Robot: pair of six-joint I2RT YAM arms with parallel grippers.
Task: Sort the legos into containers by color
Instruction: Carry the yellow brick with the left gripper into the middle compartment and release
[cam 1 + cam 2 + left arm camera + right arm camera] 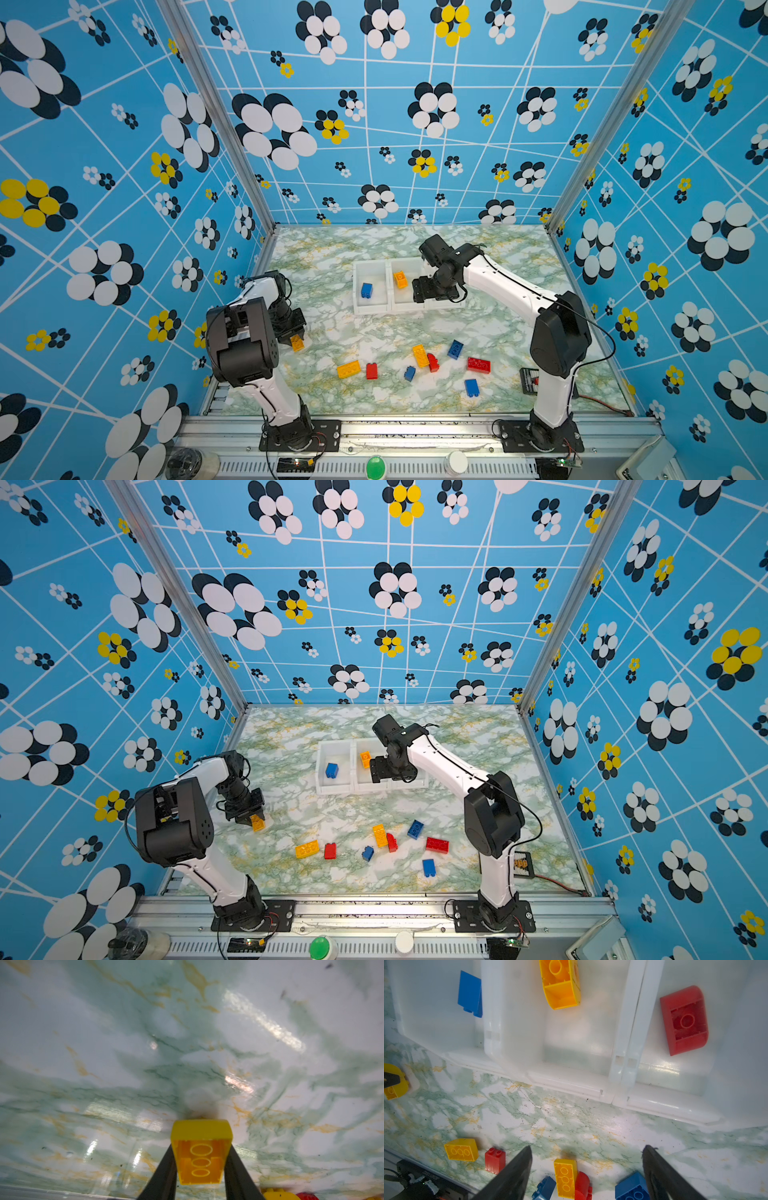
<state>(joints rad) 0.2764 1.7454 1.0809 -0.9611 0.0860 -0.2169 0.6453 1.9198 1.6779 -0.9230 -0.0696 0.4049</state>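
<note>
I will next lift my left gripper and move it outward over the middle bin point(403, 296) to release the yellow lego, as that bin holds yellow and is outward of it.
My left gripper point(201, 1157) is shut on a yellow lego point(201, 1153), its fingers pressed on both sides, low over the table's left side point(297, 343). The containers point(370, 309) are white bins in a row: a blue lego point(366, 289) lies in the left one, a yellow one point(400, 279) in the middle one and a red one point(685, 1020) in the right one. My right gripper point(587, 1148) hangs open and empty over the right bin point(430, 291). Several loose red, blue and yellow legos lie near the front, among them a yellow brick point(348, 369) and a red brick point(478, 365).
A black tray point(528, 380) sits at the front right, partly behind the right arm. Patterned walls enclose the marbled table point(332, 257) on three sides. A metal rail point(415, 428) runs along the front edge.
</note>
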